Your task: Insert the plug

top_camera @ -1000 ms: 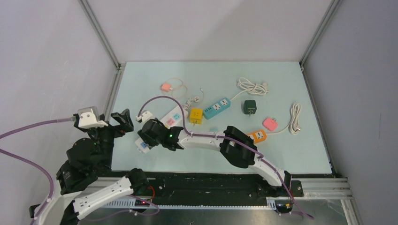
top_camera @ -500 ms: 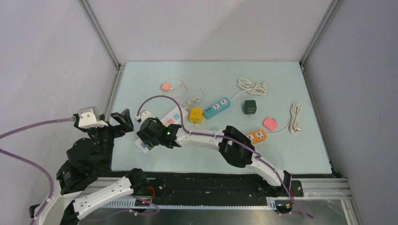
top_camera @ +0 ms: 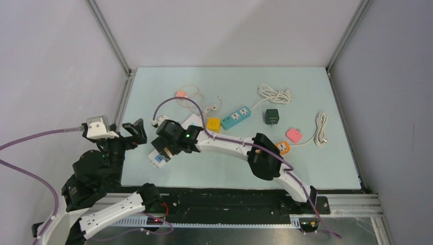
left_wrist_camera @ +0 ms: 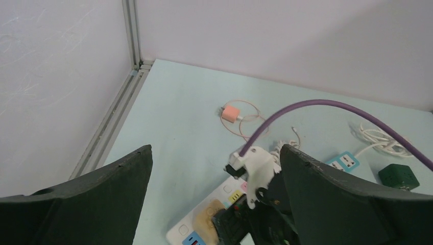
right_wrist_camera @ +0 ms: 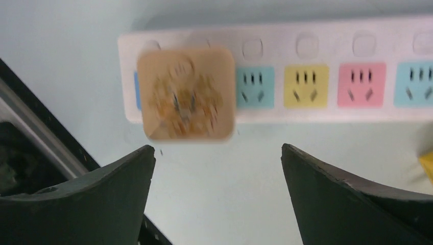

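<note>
My right gripper is about to go outward and to the right in the top view, then down, around the yellow cube adaptor (right_wrist_camera: 427, 164), because the tan plug (right_wrist_camera: 186, 93) already sits on the white power strip's socket.
A tan square plug (right_wrist_camera: 186, 93) sits on the second socket from the end of a white power strip (right_wrist_camera: 327, 45) with coloured sockets; it looks blurred in the right wrist view. My right gripper (right_wrist_camera: 217, 148) stands open just off the plug, fingers (right_wrist_camera: 117, 194) wide apart and nothing between them. In the top view the right gripper (top_camera: 166, 145) hovers over the strip's near end (top_camera: 158, 159) and hides most of the plug. The left wrist view shows the plug (left_wrist_camera: 214, 217) on the strip under the right arm. My left gripper (top_camera: 134, 133) is open at the table's left edge, holding nothing.
A yellow cube adaptor (top_camera: 213, 125), a blue strip (top_camera: 236, 117), a dark green charger (top_camera: 271, 116), a pink charger (top_camera: 293, 135) and an orange power strip (top_camera: 281, 148) lie right of the strip. White cables (top_camera: 274, 93) and a salmon charger (top_camera: 180, 95) lie farther back.
The right gripper has opened and let go of the plug, which stays on the strip. It has drawn back a little from the strip's end. The left arm has not moved.
</note>
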